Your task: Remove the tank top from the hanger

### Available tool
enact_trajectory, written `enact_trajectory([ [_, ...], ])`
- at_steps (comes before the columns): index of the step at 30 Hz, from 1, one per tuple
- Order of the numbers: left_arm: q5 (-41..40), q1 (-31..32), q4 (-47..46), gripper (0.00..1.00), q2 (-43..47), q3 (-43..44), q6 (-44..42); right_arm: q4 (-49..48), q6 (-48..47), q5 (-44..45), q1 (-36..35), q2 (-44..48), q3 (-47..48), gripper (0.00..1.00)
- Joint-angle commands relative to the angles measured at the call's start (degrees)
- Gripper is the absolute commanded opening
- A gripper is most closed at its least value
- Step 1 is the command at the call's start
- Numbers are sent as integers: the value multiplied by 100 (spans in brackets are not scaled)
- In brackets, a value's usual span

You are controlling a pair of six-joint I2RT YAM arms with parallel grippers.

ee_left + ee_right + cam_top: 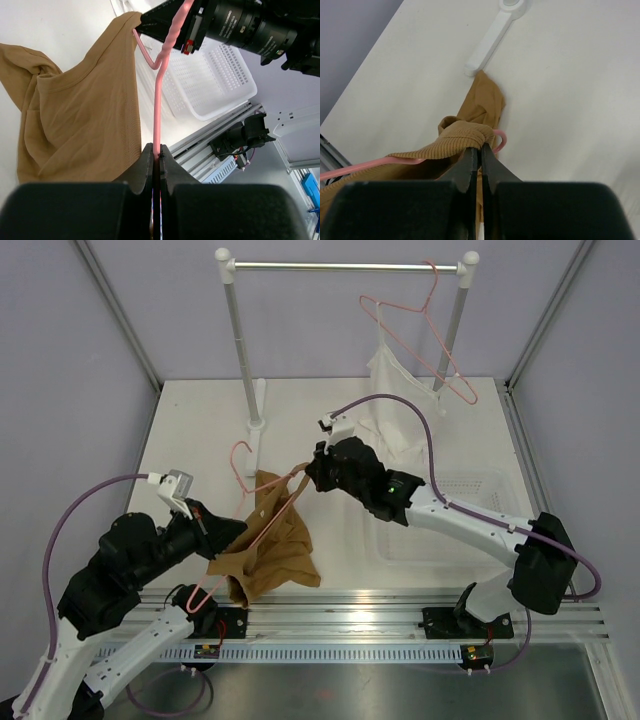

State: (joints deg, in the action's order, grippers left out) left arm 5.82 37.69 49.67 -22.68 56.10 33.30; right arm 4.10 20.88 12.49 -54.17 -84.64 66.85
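My left gripper should go up and outward, hang the pink hanger on the rack bar's empty part (284, 266) and let go of it, because that part of the bar is above my gripper and outward of it.
The tan tank top (272, 545) hangs between my two grippers, still threaded on the pink wire hanger (205, 588), whose hook points toward the rack pole. My left gripper (232, 528) is shut on the hanger's wire; in the left wrist view the wire (159, 100) runs straight into its closed jaws (159, 151), with the top (75, 110) to the left. My right gripper (313, 473) is shut on a ribbed strap of the tank top (455, 137) at the hanger's end (500, 140), held well above the table (480, 146).
A clothes rack stands at the back on a white pole (240, 350) with a foot (492, 35). A white garment (400, 405) hangs from it on another pink hanger (420, 330). A white perforated basket (455, 525) sits at the right, under my right arm.
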Motion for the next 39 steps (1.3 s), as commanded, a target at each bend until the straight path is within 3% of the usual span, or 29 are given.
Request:
enact_trajectory([
  [1, 340, 19, -247, 0, -202, 121, -156, -217, -23, 288, 248, 352, 21, 0],
  [6, 551, 19, -247, 0, -246, 138, -218, 390, -137, 763, 767, 220, 214, 0],
  [13, 1192, 19, -607, 0, -220, 121, -228, 451, -392, 158, 1233, 105, 153, 0],
  [18, 816, 19, -897, 0, -132, 95, -157, 346, -199, -483, 1313, 711, -356, 0],
  [21, 806, 19, -1896, 0, 96, -230, 88, -31, 160, -967, 1321, 1370, -927, 0],
  [25, 842, 19, -4317, 0, 255, -915, 563, -708, 627, -2448, 1304, 2152, -1367, 0],
  [31, 385, 19, -7176, 0, -482, -1417, 81, -464, 812, -3340, 1278, 2619, -1263, 0],
  [33, 358, 19, -7541, 0, -1033, -1121, -182, 62, 637, -2939, 1033, 2602, -982, 0],
  [37, -220, 28, -7482, 0, -1694, -286, -578, 1293, -84, -991, 101, 2540, -507, 0],
  [39, -800, 28, -7445, 0, -1801, -82, -902, 1400, -172, -854, -101, 2558, -384, 0],
])
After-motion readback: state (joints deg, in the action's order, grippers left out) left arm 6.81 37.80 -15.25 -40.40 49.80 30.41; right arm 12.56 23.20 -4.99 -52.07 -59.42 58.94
